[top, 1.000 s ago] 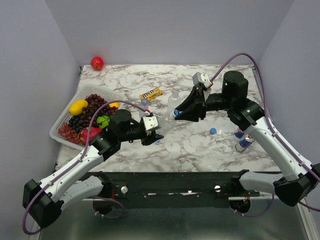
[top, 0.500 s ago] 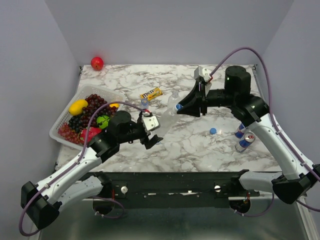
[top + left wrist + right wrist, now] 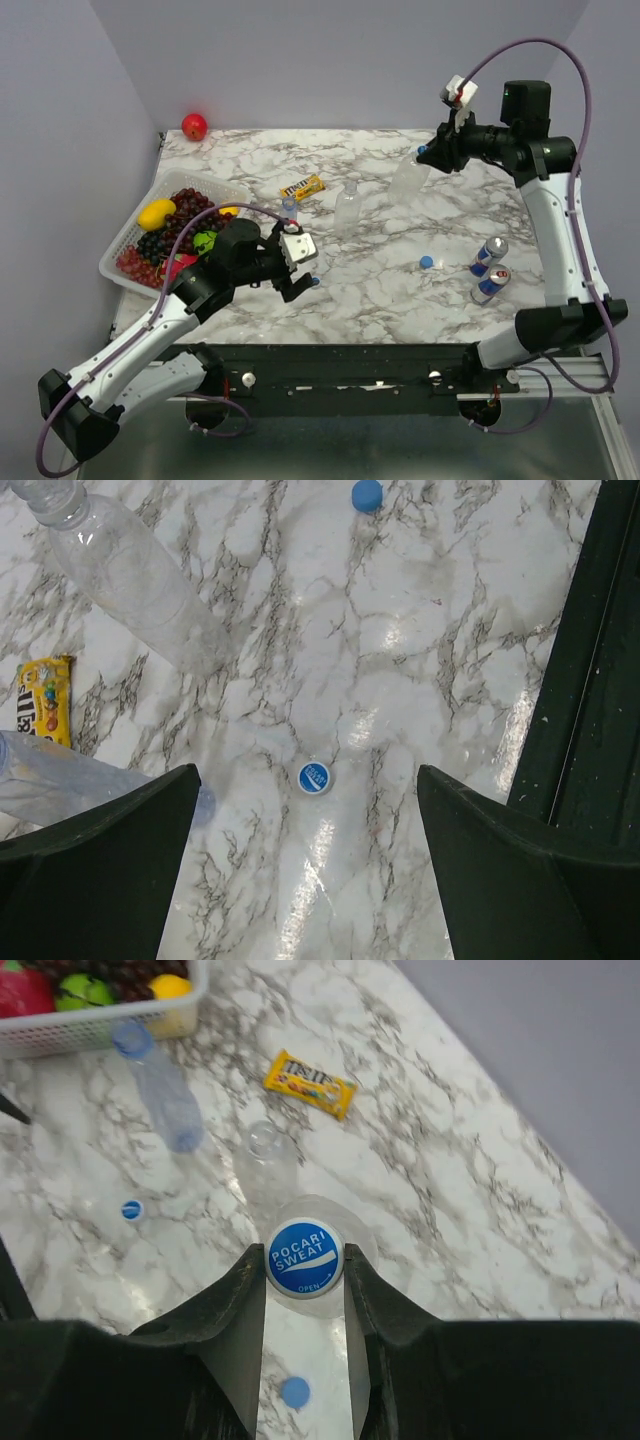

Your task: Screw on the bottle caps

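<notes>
The bottle still hangs clear of the table, so the robot's right gripper needs to lower the capped bottle onto the bare tabletop below it next and let go of the blue cap (image 3: 305,1257).
My right gripper (image 3: 430,153) is shut on a blue bottle cap (image 3: 305,1257) that sits on a colourless bottle (image 3: 408,178). The bottle hangs tilted from that cap over the back right of the table. A second colourless bottle (image 3: 347,205) stands uncapped mid-table, with a slim blue-tinted bottle (image 3: 289,208) to its left. My left gripper (image 3: 303,276) hangs open over a loose cap (image 3: 314,778), nothing between its fingers. Another loose cap (image 3: 427,262) lies further right.
A white basket (image 3: 112,258) of fruit stands at the left. A yellow candy packet (image 3: 302,187) lies behind the slim bottle, and a red apple (image 3: 194,126) sits at the back left corner. Two drink cans (image 3: 489,268) stand at the right, near the front.
My left gripper has opened and let go of the colourless bottle. The right arm has carried that bottle by its cap up and away to the back right.
</notes>
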### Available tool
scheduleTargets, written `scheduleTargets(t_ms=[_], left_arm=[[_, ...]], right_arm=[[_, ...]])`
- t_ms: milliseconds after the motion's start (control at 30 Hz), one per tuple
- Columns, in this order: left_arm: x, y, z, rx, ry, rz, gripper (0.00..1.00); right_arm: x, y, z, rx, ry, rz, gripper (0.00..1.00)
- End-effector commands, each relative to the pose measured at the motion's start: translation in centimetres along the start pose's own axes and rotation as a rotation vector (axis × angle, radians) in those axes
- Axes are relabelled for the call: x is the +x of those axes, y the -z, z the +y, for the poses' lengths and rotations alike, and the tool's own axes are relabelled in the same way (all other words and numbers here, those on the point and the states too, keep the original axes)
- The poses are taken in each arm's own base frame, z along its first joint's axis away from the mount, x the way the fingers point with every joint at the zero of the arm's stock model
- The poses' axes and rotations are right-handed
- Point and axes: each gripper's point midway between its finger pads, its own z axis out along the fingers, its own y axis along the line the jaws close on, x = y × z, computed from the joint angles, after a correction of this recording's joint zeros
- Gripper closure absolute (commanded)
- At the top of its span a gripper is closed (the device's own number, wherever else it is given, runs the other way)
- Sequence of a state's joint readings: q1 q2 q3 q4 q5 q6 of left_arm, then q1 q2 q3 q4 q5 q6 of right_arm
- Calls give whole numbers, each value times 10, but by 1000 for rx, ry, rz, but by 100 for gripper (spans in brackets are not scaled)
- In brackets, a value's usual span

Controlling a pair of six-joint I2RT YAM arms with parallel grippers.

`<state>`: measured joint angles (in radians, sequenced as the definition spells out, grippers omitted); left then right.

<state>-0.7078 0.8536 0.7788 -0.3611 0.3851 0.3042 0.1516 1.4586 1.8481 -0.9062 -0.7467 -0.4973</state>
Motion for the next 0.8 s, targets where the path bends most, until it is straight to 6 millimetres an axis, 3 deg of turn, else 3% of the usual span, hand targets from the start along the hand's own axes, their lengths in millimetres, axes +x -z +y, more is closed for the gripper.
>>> scheduleTargets(t_ms=[0,67,233,500,767], left_arm=[[-12,4,9,-18,-4,13,1],[-13,3,9,-12,-5,25,1],[-11,4,13,8,-36,58,1],[-18,22,54,-90,0,71,1],[-16,27,68,-120,4,72,1]], right_arm=[[58,-25,-71,101,-44,103,90],[77,-41,-90,97,-52,127,89],[94,-59,-113,51,-102,98,87],[119,-76,-116,17,-108,100,84],[143,-82,-116,11,-105,143,74]])
